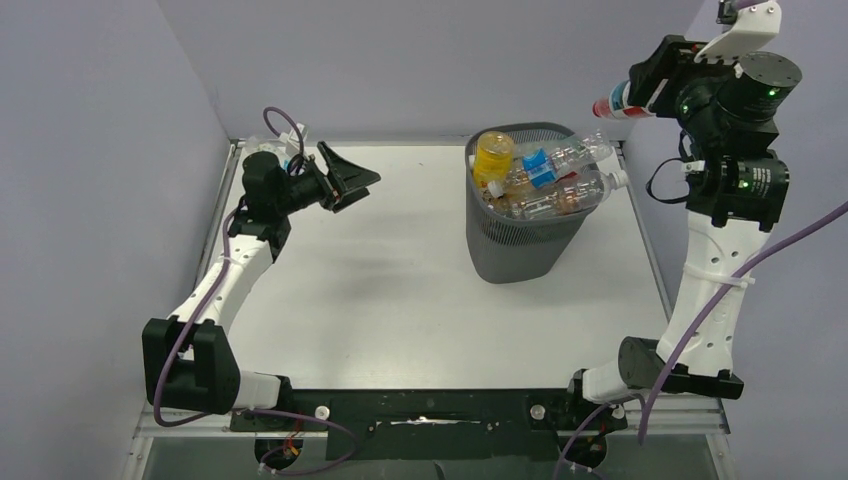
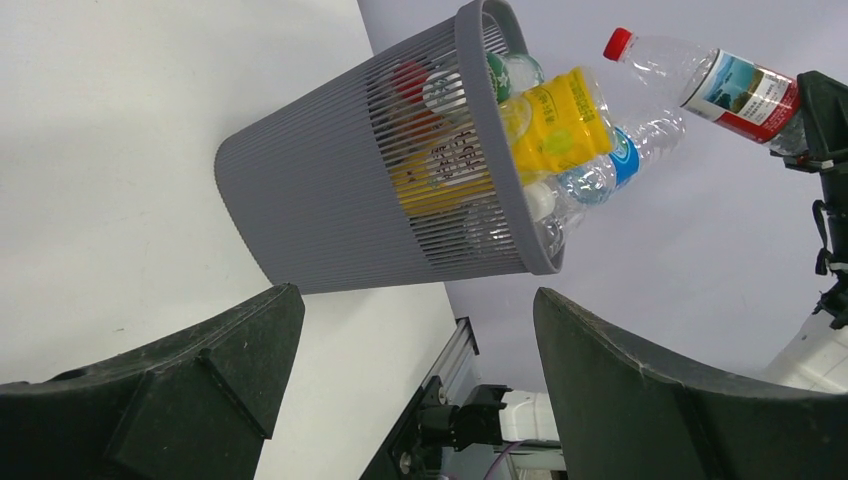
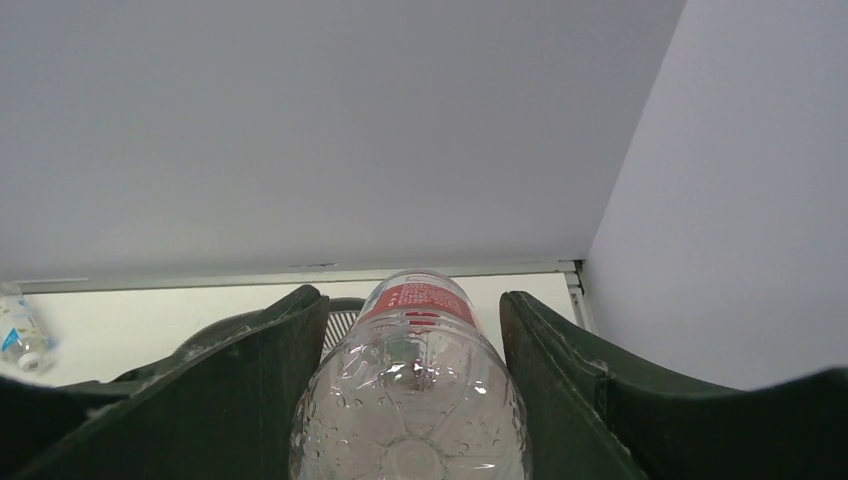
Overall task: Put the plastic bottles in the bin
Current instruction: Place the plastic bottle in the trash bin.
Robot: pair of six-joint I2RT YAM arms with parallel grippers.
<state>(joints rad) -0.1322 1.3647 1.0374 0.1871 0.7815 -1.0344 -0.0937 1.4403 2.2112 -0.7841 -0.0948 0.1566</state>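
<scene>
The robot's right gripper needs to bring the bottle down toward the bin point(image 1: 515, 250) next, tipping the red cap point(image 1: 601, 107) downward over the far corner of the bin's rim.
The dark grey mesh bin point(image 1: 515, 250) stands right of the table's centre, heaped with plastic bottles, among them a yellow one point(image 1: 493, 155) and clear ones point(image 1: 570, 185) sticking out over the rim. My right gripper point(image 1: 645, 92) is raised above and right of the bin, shut on a clear bottle with a red label point(image 3: 412, 390) whose red cap point(image 1: 601, 107) points toward the bin. My left gripper point(image 1: 350, 180) hangs open and empty at the back left, facing the bin point(image 2: 330, 200). One more clear bottle point(image 3: 20, 335) lies at the table's back left.
The grey walls enclose the table on the left, back and right. A metal rail point(image 1: 650, 250) runs along the table's right edge beside the right arm. The left arm's purple cable point(image 1: 285, 125) loops above its wrist.
</scene>
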